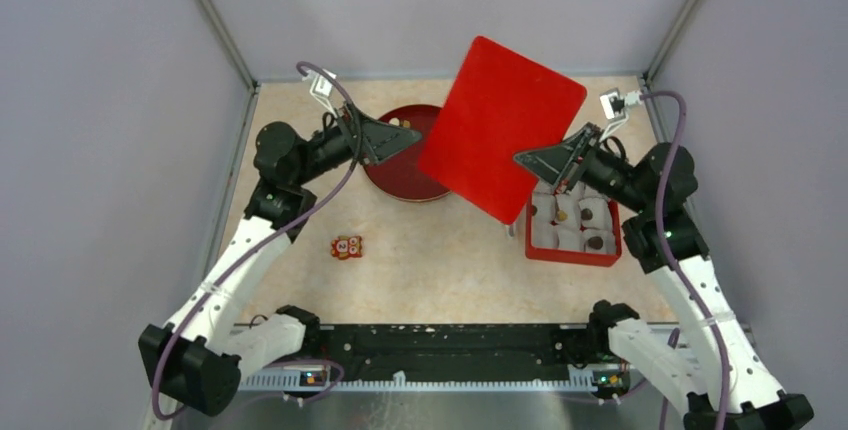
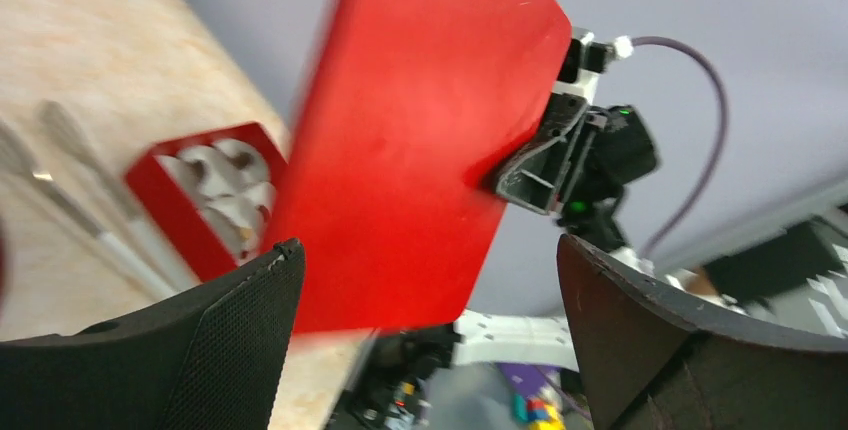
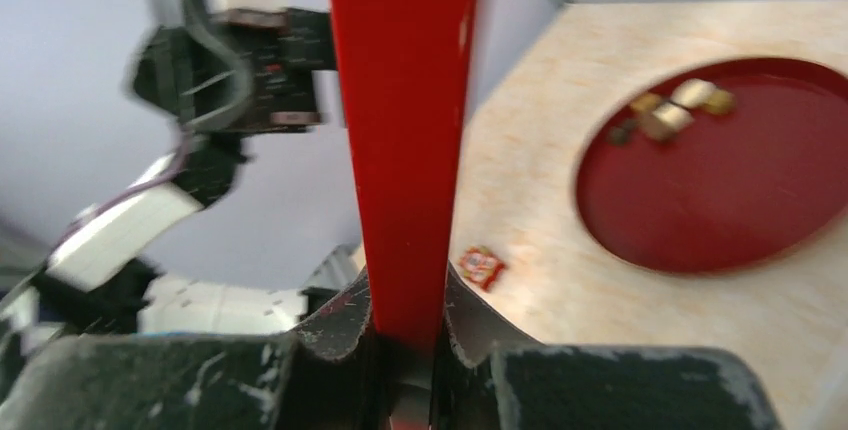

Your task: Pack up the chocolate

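The red box lies open below the right gripper, so the robot will move that gripper down toward the right in the top view and release the lid onto the red box [image 1: 575, 255].
My right gripper [image 1: 548, 162] [image 3: 405, 300] is shut on the edge of a flat red lid [image 1: 500, 125] and holds it tilted in the air above the table. The lid also shows in the left wrist view [image 2: 420, 130] and edge-on in the right wrist view [image 3: 405, 110]. A red box [image 1: 575, 255] [image 2: 160, 200] of white paper cups [image 1: 582, 212] lies under the right gripper, with dark chocolate [image 1: 595, 243] in some cups. More chocolate [image 3: 675, 110] lies on a round red plate [image 1: 400, 185] [image 3: 720, 200]. My left gripper [image 1: 405, 140] [image 2: 428, 245] is open and empty above the plate, facing the lid.
A small red-orange patterned packet [image 1: 347, 246] [image 3: 481, 266] lies on the table left of centre. Blurred slender metal pieces [image 2: 80, 180] lie beside the box. Grey walls close in the table on three sides.
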Robot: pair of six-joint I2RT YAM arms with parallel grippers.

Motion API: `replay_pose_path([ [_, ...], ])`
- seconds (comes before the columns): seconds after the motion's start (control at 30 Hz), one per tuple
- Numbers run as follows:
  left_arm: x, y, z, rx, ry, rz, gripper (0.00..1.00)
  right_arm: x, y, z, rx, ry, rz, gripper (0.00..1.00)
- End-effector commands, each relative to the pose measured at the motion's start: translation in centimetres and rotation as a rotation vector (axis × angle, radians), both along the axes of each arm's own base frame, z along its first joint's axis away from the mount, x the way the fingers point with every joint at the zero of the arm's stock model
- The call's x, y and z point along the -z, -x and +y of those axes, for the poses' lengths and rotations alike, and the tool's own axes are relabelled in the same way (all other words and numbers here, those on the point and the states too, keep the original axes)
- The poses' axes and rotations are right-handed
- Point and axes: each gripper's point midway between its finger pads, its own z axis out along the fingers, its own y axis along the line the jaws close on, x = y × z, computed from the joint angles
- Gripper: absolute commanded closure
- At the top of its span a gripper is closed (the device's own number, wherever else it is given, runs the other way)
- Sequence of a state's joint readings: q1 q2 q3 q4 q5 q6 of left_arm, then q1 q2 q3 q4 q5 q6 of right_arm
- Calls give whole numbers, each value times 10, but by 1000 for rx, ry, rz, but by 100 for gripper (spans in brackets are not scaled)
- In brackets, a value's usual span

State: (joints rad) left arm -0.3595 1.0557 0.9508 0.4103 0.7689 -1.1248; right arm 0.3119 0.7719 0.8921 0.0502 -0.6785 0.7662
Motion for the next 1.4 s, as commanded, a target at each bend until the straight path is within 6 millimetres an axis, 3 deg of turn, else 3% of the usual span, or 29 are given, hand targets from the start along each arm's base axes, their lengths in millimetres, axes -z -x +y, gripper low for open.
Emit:
replay_pose_path([
  [0.0,17,-23,25,-247,-228,-104,2,48,-29,-37,179,203,187,100],
  [0.17,51,-53,27,-317,-310,-78,2,79,-57,-66,321,361,334,100],
  [0.33,102,-63,-3,-163,-333,8,2,107,-65,-74,312,457,427,100],
  [0.57,161,-67,-52,2,-396,58,1,136,-71,-104,355,639,474,100],
  [0.7,183,-67,-71,77,-397,103,1,131,-72,-107,262,628,444,100],
  [0.83,195,-69,-87,91,-399,117,1,118,-79,-96,114,510,434,100],
  [1.0,210,-70,-112,135,-407,125,2,127,-95,-97,18,402,458,100],
  [1.13,228,-72,-132,185,-423,146,1,130,-94,-97,26,378,457,100],
  [1.37,237,-67,-164,259,-412,111,2,141,-84,-106,92,433,510,100],
])
